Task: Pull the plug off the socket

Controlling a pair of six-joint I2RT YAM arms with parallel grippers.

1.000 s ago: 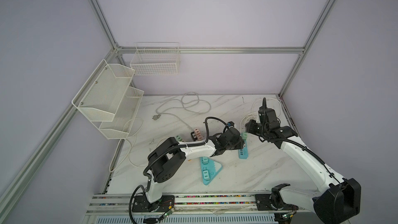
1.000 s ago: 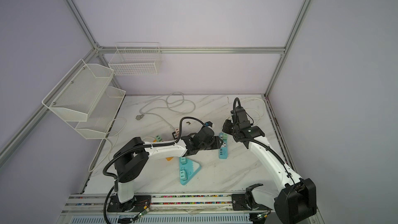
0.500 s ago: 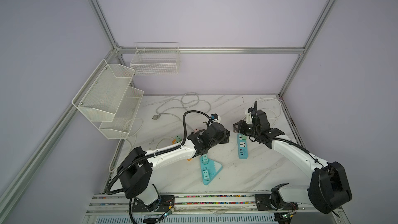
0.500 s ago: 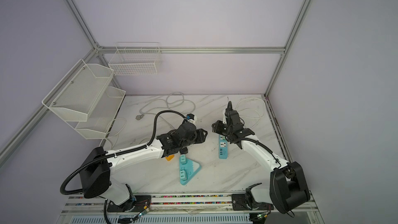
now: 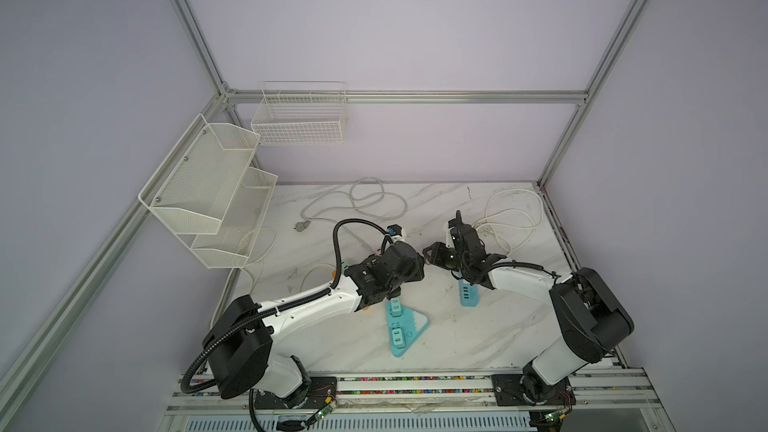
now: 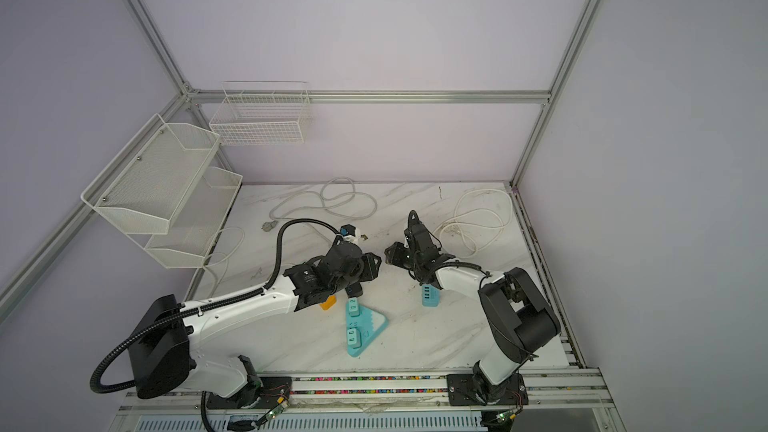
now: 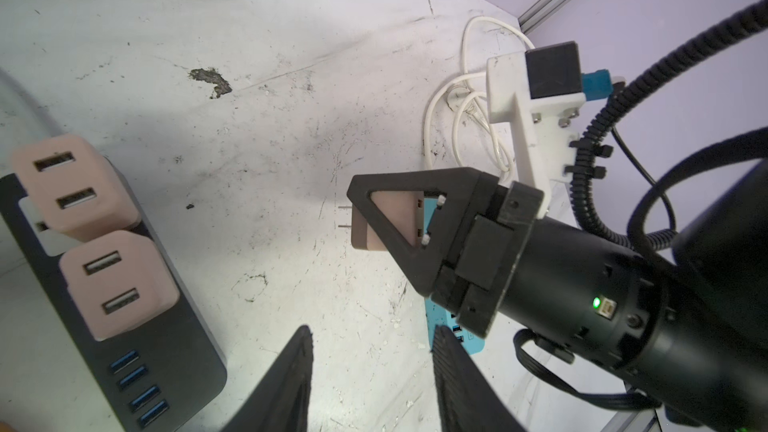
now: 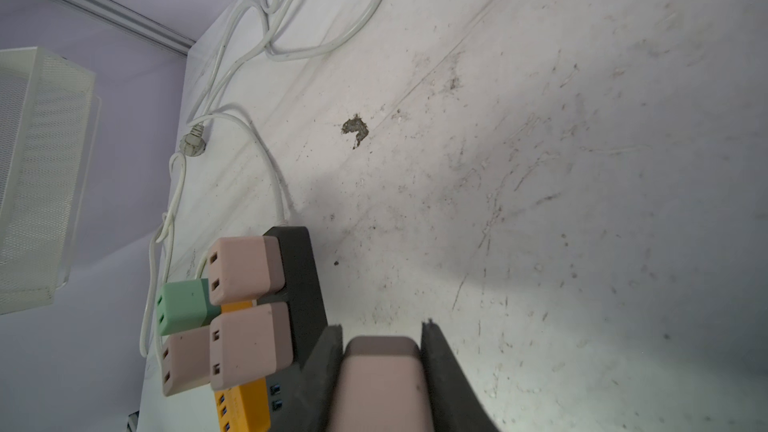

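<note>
My right gripper will next lower to the clear, bare marble below it, beside the black socket strip, and release the pink plug.
A pink plug sits between the fingers of my right gripper, which is shut on it. In the left wrist view the same plug hangs in the air above the table, its two metal prongs bare and pointing away from the gripper. The black socket strip lies on the table with two pink plugs standing in it. My left gripper is open over bare table with nothing between its fingers. In both top views the grippers face each other mid-table, left and right.
A yellow strip with a green plug lies beside the black one. Teal strips rest on the marble table: a triangular one and a slim one. White cables coil at the back. Wire baskets hang at the left.
My right gripper has swung left and toward the front with the pink plug. The left arm has drawn back to the left, away from the slim teal strip, and its fingers have spread wider.
</note>
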